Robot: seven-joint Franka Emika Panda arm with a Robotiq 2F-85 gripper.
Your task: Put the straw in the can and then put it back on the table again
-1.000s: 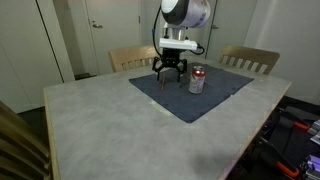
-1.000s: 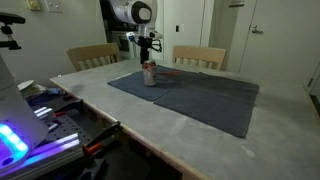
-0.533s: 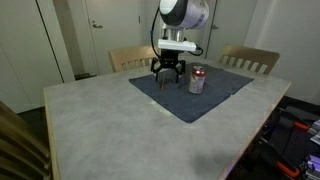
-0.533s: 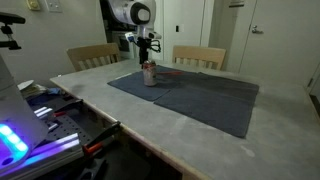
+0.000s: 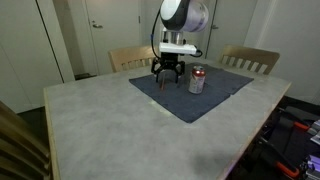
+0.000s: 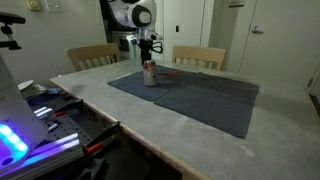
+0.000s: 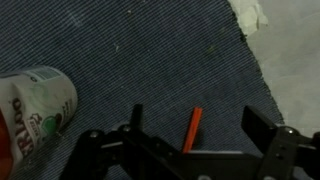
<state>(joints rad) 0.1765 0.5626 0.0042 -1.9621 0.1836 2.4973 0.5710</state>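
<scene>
Only the straw's end is visible between the gripper's fingers, so the gripper needs to move along the straw (image 5: 163,86) (image 7: 192,128) toward the bottom in the wrist view next, then go down to close.
The red-orange straw (image 7: 192,128) lies flat on the dark blue-grey mat (image 7: 150,50); only its end shows, in the gap between my open fingers. My gripper (image 7: 198,125) is open and empty, hovering low over the mat just beside the can. It shows in both exterior views (image 5: 167,72) (image 6: 148,58). The silver can with red markings (image 5: 197,80) stands upright on the mat, at the left edge of the wrist view (image 7: 30,105) and below the gripper in an exterior view (image 6: 150,74). The pale marbled table (image 5: 100,120) bears the mat.
Two wooden chairs (image 5: 132,58) (image 5: 250,60) stand behind the table's far edge. The mat's edge and bare tabletop (image 7: 290,50) show at the right of the wrist view. Equipment with lit lights (image 6: 40,135) sits beside the table.
</scene>
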